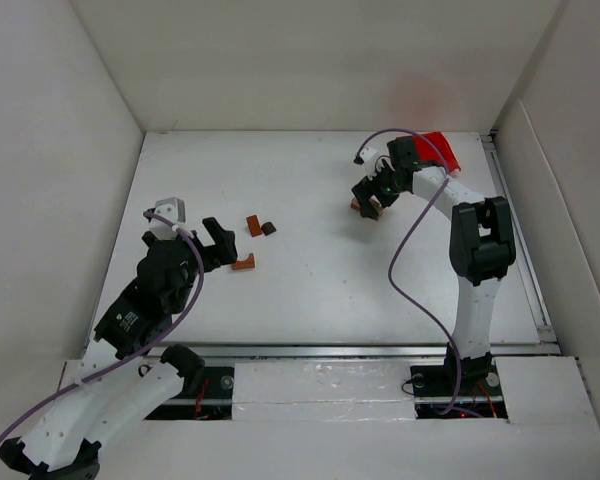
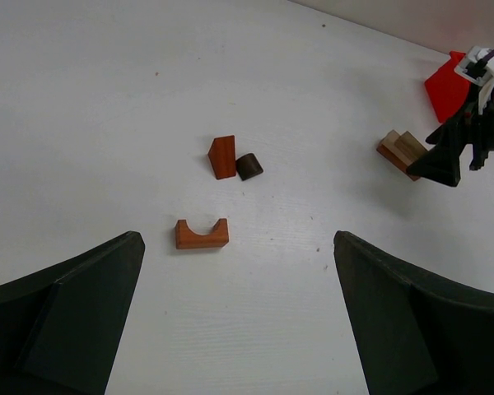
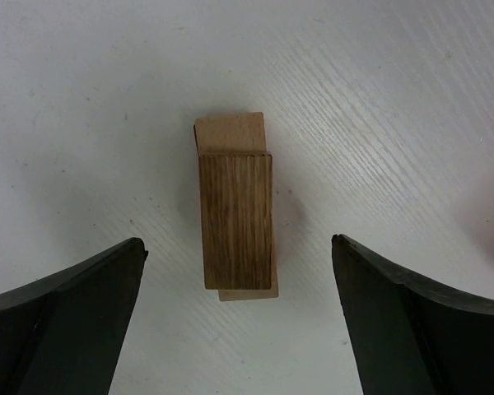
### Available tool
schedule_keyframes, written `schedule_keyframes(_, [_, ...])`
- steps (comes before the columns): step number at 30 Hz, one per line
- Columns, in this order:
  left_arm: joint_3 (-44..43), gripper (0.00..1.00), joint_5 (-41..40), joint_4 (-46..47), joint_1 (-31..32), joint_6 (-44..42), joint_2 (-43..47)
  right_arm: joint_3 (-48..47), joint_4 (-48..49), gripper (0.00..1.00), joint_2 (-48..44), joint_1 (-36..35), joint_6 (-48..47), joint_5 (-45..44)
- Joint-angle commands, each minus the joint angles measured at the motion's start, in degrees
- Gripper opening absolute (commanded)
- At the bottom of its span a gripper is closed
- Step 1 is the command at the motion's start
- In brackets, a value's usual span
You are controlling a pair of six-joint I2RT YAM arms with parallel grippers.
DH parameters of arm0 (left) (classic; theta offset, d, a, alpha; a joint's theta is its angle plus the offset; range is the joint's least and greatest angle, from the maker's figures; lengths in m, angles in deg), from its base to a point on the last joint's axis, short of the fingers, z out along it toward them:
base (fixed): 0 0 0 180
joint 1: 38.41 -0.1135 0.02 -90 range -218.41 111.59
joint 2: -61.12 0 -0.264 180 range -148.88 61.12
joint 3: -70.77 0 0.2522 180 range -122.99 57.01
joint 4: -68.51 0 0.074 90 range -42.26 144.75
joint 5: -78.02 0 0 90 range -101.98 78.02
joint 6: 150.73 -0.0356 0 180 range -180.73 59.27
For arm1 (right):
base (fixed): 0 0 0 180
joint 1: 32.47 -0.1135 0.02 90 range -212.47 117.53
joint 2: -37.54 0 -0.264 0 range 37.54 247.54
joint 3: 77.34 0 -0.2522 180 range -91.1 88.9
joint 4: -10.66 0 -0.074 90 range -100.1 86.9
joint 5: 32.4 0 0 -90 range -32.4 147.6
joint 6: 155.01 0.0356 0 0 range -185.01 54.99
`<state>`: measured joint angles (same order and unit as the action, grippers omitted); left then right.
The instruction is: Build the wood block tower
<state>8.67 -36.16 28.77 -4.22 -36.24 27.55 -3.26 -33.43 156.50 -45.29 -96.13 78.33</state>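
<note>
The loose, small dark brown piece (image 1: 268, 228) is to the left of the robot's right hand in the top view. The right hand should swing that way next and come down around it.
A small stack of wooden blocks lies on the table: a dark brown oblong block (image 3: 235, 220) lies on a lighter tan block (image 3: 230, 132). My right gripper (image 3: 235, 329) hangs open right above this stack, one finger on each side, not touching it. The stack also shows in the top view (image 1: 363, 207) and the left wrist view (image 2: 402, 151). Three loose blocks lie at centre left: a reddish wedge (image 2: 222, 156), a small dark brown piece (image 2: 248, 166) and a reddish arch block (image 2: 202, 234). My left gripper (image 2: 239, 329) is open and empty, just short of the arch block (image 1: 244, 264).
A red plastic bin (image 1: 440, 150) stands at the back right, just behind the right gripper (image 1: 372, 200). White walls close in the table on the left, back and right. The right arm's purple cable loops over the table's right half.
</note>
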Motion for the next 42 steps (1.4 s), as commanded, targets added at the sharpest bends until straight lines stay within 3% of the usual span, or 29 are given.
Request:
schedule_keyframes(1, [0.08, 0.99, -1.04, 1.63, 0.26, -0.23, 0.34, -1.36, 1.31, 1.0, -5.47, -1.24, 1.31, 1.51])
schedule_keyframes(7, [-0.09, 0.99, -2.09, 1.46, 0.26, 0.29, -1.5, 3.39, 7.47, 1.0, -19.11, -8.63, 8.0, -7.72])
schedule_keyframes(9, [-0.35, 0.99, -2.36, 1.19, 0.26, 0.38, -2.64, 6.8, 12.54, 1.0, -27.61, -14.49, 13.6, -19.81])
schedule_keyframes(10, [-0.7, 0.99, -2.62, 1.1, 0.26, 0.47, -3.95, 13.08, 21.45, 1.0, -30.6, -16.25, 14.93, -22.9])
schedule_keyframes(12, [-1.67, 0.99, -3.32, 0.49, 0.26, 1.08, -5.54, 21.36, 33.42, 1.0, -37.79, -19.33, 20.02, -22.31])
schedule_keyframes(13, [-1.67, 0.99, -3.5, 0.14, 0.26, 1.26, -6.68, 29.15, 44.19, 1.0, -38.88, -19.35, 22.04, -21.18])
schedule_keyframes(15, [-1.94, 0.99, -4.46, -0.3, 0.26, 1.7, -7.22, 31.6, 48.6, 1.0, -38.29, -19.35, 23.2, -9.69])
schedule_keyframes(16, [-2.02, 0.99, -4.9, -0.56, 0.26, 1.96, -7.48, 28.3, 44.87, 1.0, -36.88, -19.35, 23.55, -7.05])
schedule_keyframes(19, [-1.94, 0.99, -6.4, -0.91, 0.26, 2.93, -7.66, 20.46, 34.32, 1.0, -30.04, -22.23, 29.69, -14.03])
schedule_keyframes(22, [-2.38, 0.99, -6.67, -1.36, -1.06, 3.9, -8.53, 17.02, 37.6, 1.0, -26.95, -26.62, 34.09, -20.37])
schedule_keyframes(26, [-2.82, 0.99, -8.51, -2.59, -2.29, 5.13, -8.63, 15.96, 39.64, 1.0, -19.38, -27.87, 34.45, -16.67])
schedule_keyframes(28, [-2.47, 0.99, -10.7, -3.29, -2.29, 5.92, -7.93, 9.47, 30.91, 1.0, -15.97, -29.27, 36.29, -24.11])
schedule_keyframes(29, [-2.38, 0.99, -11.14, -3.38, -2.29, 6.09, -7.58, 8.5, 30.51, 1.0, -13.95, -31.46, 36.99, -29.29])
schedule_keyframes(34, [-2.2, 0.99, -10.8, -2.76, -2.29, 5.31, -8.71, 7.71, 32.09, 1.0, -9.46, -37.62, 36.91, -38.74])
schedule_keyframes(39, [-2.82, 0.99, -10.27, -3.29, -2.29, 5.04, -11.26, 2.17, 30.5, 1.0, -1.9, -38.16, 37.18, -34.8])
schedule_keyframes(42, [-2.55, 0.99, -9.74, -2.85, -2.29, 4.69, -10.83, 0.49, 28.56, 0.99, 1.01, -39.47, 36.74, -36.9])
